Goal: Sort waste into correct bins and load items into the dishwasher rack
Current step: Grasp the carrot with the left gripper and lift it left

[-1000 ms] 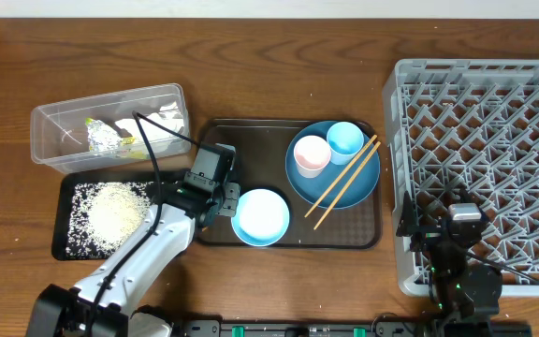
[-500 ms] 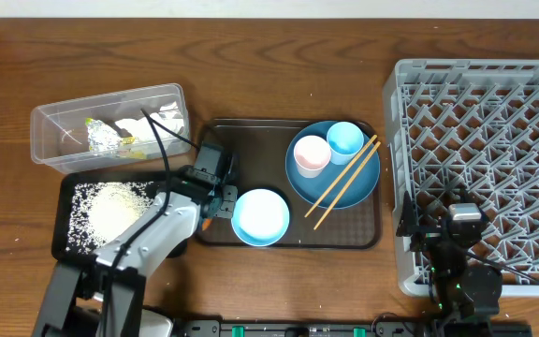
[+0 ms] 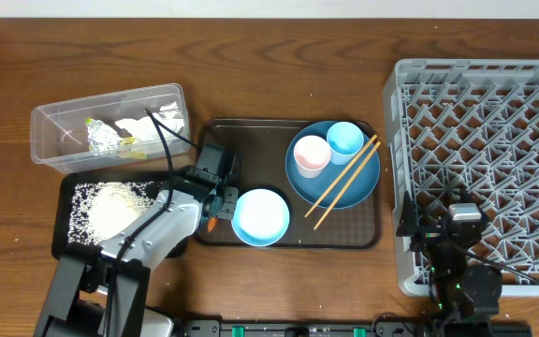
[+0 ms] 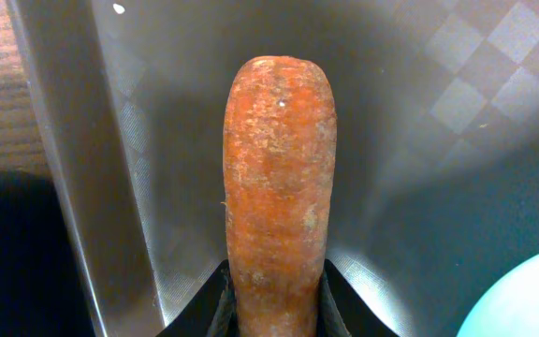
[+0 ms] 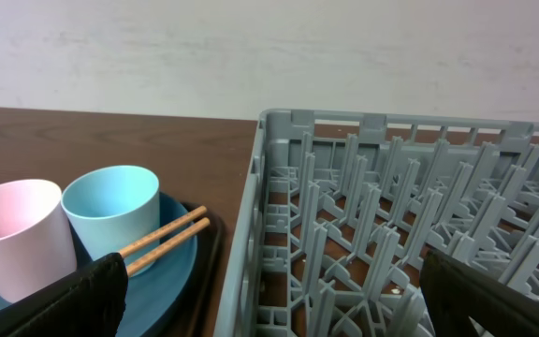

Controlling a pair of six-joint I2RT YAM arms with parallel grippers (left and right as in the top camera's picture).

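The robot should next lift its left gripper past the raised rim, move it to the left in the overhead view and let go of the carrot (image 4: 279,187) over the black tray, because the tray holds rice.
My left gripper (image 3: 214,212) is shut on the small orange carrot (image 4: 279,187), low over the brown serving tray's front-left corner, beside the pale bowl (image 3: 260,217). The carrot tip shows in the overhead view (image 3: 212,225). The clear tub (image 3: 54,140) holds tissue, foil (image 3: 101,139) and wrapper. The black tray (image 3: 67,192) holds rice (image 3: 112,211). The blue plate (image 3: 358,183) carries the pink cup (image 3: 311,155), light blue cup (image 3: 344,140) and chopsticks (image 3: 342,183). My right gripper (image 5: 279,300) is open and empty over the grey rack's (image 3: 494,159) front-left corner.
The dark brown serving tray (image 3: 251,140) lies between the bins and the rack. Its raised rim (image 4: 64,159) runs just left of the carrot. The cups (image 5: 110,220) and chopsticks (image 5: 162,239) stand left of the rack wall (image 5: 251,215).
My left gripper has shifted a little toward the tray's front-left corner and turned; the carrot now shows at its tip. The right arm has not moved.
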